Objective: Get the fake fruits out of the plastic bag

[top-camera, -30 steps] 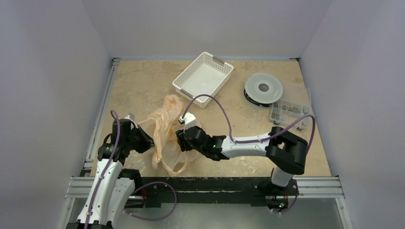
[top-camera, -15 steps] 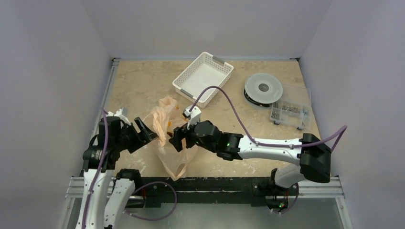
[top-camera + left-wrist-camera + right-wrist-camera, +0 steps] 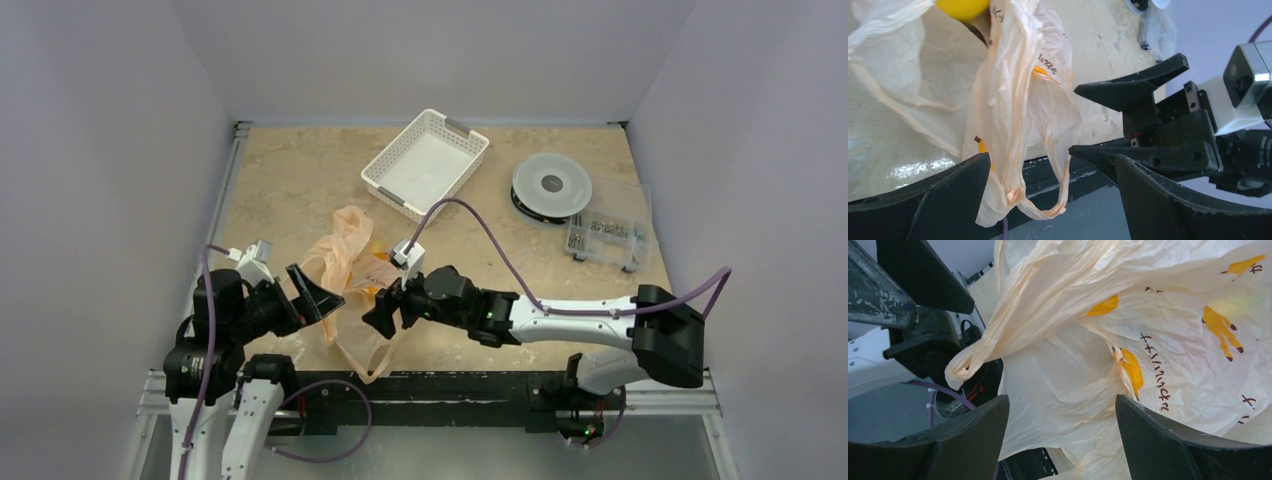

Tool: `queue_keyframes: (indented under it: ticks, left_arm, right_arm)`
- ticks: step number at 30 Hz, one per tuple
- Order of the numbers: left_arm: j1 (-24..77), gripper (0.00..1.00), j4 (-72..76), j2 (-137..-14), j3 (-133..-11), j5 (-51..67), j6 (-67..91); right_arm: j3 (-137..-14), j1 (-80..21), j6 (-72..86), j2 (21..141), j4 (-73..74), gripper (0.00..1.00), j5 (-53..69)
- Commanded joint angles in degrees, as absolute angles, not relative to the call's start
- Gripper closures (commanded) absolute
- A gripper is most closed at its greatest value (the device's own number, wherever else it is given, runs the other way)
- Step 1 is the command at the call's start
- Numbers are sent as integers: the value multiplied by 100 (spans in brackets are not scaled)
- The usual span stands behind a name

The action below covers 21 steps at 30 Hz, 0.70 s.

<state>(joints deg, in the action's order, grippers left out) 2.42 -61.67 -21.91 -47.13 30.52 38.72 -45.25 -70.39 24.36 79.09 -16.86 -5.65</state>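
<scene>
My open left gripper moves outward along the bag onto its bunched edge next, since that raised fold already lines up between the spread fingers.
The pale-orange plastic bag lies crumpled at the table's near edge between my two grippers, and one handle loop hangs over the front rail. My left gripper is open on the bag's left side; in the left wrist view the bag hangs between its spread fingers. My right gripper is open on the bag's right side, with bag film filling the gap between its fingers. A yellow fake fruit shows at the bag's far end. The other fruits are hidden.
A white perforated basket stands at the back centre. A round grey spool and a clear box of small parts sit at the back right. The black front rail runs just below the bag.
My left gripper has opened and let go of the bag. The right gripper has opened wider and moved up. The bag has slumped toward the front edge.
</scene>
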Motion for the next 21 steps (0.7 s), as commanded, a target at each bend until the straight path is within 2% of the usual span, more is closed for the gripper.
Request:
queue_keyframes:
  ticks: [1,5,7,11,13,16,18,21]
  left_arm:
    - [264,3,-6644,-2086,-5082,2059,3891]
    - [264,11,-6123,-1993,-4558,2476,4219]
    - [264,17,-5729,-2028,-4220,2748,4392]
    - [272,24,-5175,-2266,-3801,2857,4344]
    - [273,29,-4900,-2414,-3681,3034,4318]
    - [312,46,-4491,-2566,-3544,3356,4349]
    - [321,65,-4439,-2608,-3584,3406,4326]
    - [325,86,-4053,-2614,-3659,3639,4470]
  right_arm:
    - [-4486,-7060,2387,7999,-2316,22,-217]
    - [-4503,-7076,2381,8128,-2426,23,-194]
    - [-4527,-7075,2369,8221,-2489,25,-153]
    - [-4442,-7091,2399,8397,-2844,42,-16]
    - [-4394,-7101,2418,8485,-2989,44,-18]
    - [-4448,-7109,2392,8656,-2995,45,-16]
    - [-4457,-7110,2370,8761,-3039,45,-73]
    - [-4463,-7110,2341,8937,-3166,48,-117]
